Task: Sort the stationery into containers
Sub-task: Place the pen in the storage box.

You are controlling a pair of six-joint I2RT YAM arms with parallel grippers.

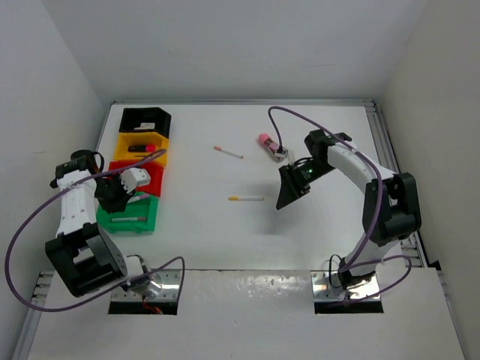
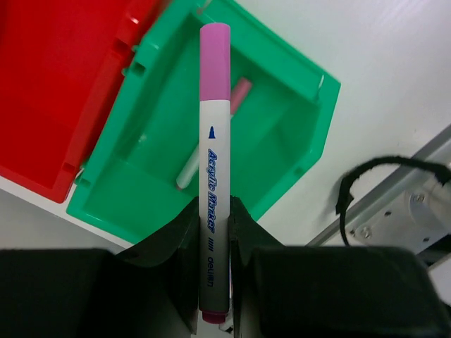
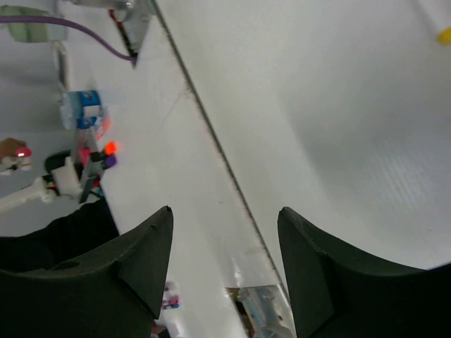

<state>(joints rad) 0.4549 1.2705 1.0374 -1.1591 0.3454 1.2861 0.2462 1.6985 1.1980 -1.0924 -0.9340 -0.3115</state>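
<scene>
I need to lower my left gripper next toward the green bin's bottom and release the acrylic marker there, as a white pen with a pink end is already inside.
My left gripper (image 2: 213, 211) is shut on a white acrylic marker with a pink cap (image 2: 214, 134) and holds it above the green bin (image 2: 296, 120). A white pen with a pink end (image 2: 239, 91) lies inside that bin. In the top view the left gripper (image 1: 112, 198) hangs over the red bin (image 1: 142, 178) and the green bin (image 1: 129, 219). My right gripper (image 1: 291, 189) is open and empty above the middle of the table; the right wrist view shows its jaws (image 3: 225, 218) spread wide. Two white pens (image 1: 228, 153) (image 1: 246, 199) and a pink item (image 1: 265, 140) lie on the table.
The black bin (image 1: 146, 120) and the yellow bin (image 1: 142, 139) stand behind the red one along the left side; the yellow bin holds a black marker with a pink cap (image 1: 147, 148). Purple cables loop from both arms. White walls close in the table.
</scene>
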